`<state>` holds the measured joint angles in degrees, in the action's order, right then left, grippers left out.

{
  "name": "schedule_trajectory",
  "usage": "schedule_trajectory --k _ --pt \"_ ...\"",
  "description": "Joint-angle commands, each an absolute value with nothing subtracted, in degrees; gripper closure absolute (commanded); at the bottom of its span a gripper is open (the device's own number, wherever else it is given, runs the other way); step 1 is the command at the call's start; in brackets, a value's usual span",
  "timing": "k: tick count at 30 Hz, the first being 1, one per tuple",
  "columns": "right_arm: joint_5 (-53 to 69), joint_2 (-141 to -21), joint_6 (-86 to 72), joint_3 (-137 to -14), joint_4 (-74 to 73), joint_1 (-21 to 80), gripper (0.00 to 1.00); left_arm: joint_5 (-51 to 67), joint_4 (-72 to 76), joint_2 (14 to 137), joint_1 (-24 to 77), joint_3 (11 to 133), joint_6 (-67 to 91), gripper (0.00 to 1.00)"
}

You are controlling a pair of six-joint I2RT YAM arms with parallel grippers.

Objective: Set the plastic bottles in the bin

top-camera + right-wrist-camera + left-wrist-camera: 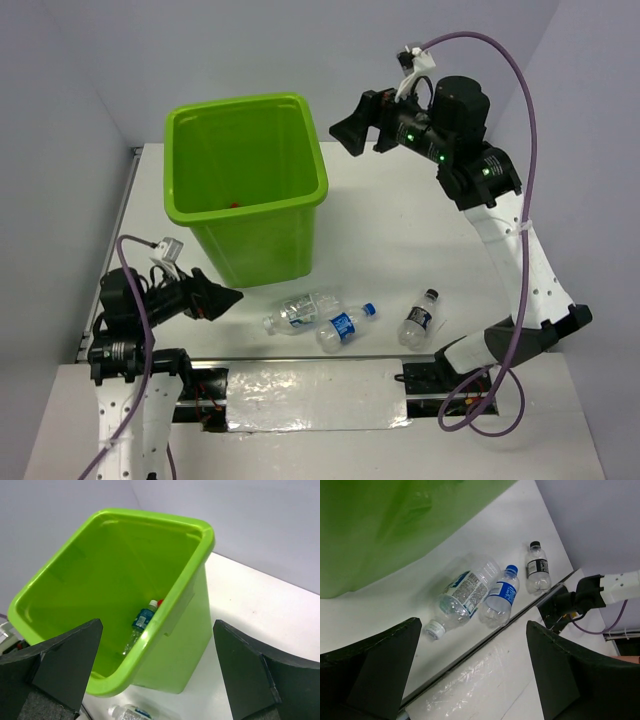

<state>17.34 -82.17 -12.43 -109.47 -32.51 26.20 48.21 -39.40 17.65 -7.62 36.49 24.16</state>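
Note:
I will pull my right gripper back next, tilt it down and lower it to the black-capped bottle, which is apart from the others, to close around its label (419,317).
The lime-green bin (300,190) stands at the back left of the table. Three clear bottles lie in front of it: a white-capped one (298,311), a blue-capped one (344,325) and a black-capped one (418,319). In the left wrist view they are the white-capped (462,596), blue-capped (501,597) and black-capped (537,570) bottles. Inside the bin (195,545) lies a blue-labelled bottle (141,620) with a red cap (160,601) beside it. My left gripper (228,297) is open and empty, left of the white-capped bottle. My right gripper (343,134) is open and empty, high by the bin's right rim.
A strip of crinkled clear film (300,385) covers the near edge of the table between the arm bases. A purple cable (525,130) loops from the right arm. Grey walls close the table at the back and the left.

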Motion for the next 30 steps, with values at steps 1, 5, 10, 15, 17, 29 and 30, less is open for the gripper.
schedule_trajectory --k 1,5,10,15,17,29,30 --pt "18.98 -81.91 -12.83 -108.63 -30.32 24.44 0.00 46.66 -34.81 21.53 -7.91 37.35 23.29 0.01" --pt "19.77 -82.00 -12.74 -106.96 -29.01 22.24 0.00 49.57 -29.70 20.13 -7.82 34.11 26.63 0.01" --pt "23.28 -84.11 -13.71 -106.96 -27.69 19.08 0.00 44.39 -29.01 20.92 -7.03 32.96 27.68 0.01" --pt "17.43 -84.47 -13.01 -104.77 -30.66 18.28 0.00 38.05 -28.83 24.08 -5.54 32.96 28.65 0.01" --pt "12.77 -82.11 -15.46 -100.05 -31.29 17.50 0.00 33.32 -29.09 24.96 -4.84 33.31 30.23 0.01" --pt "-21.71 -63.74 -36.46 -62.86 -45.42 15.38 0.00 2.58 -39.63 29.96 -0.44 34.80 43.85 0.01" --pt "-21.53 -63.11 -36.82 -61.45 -46.05 15.38 0.00 1.42 -40.33 30.23 -0.44 35.07 44.64 0.01"
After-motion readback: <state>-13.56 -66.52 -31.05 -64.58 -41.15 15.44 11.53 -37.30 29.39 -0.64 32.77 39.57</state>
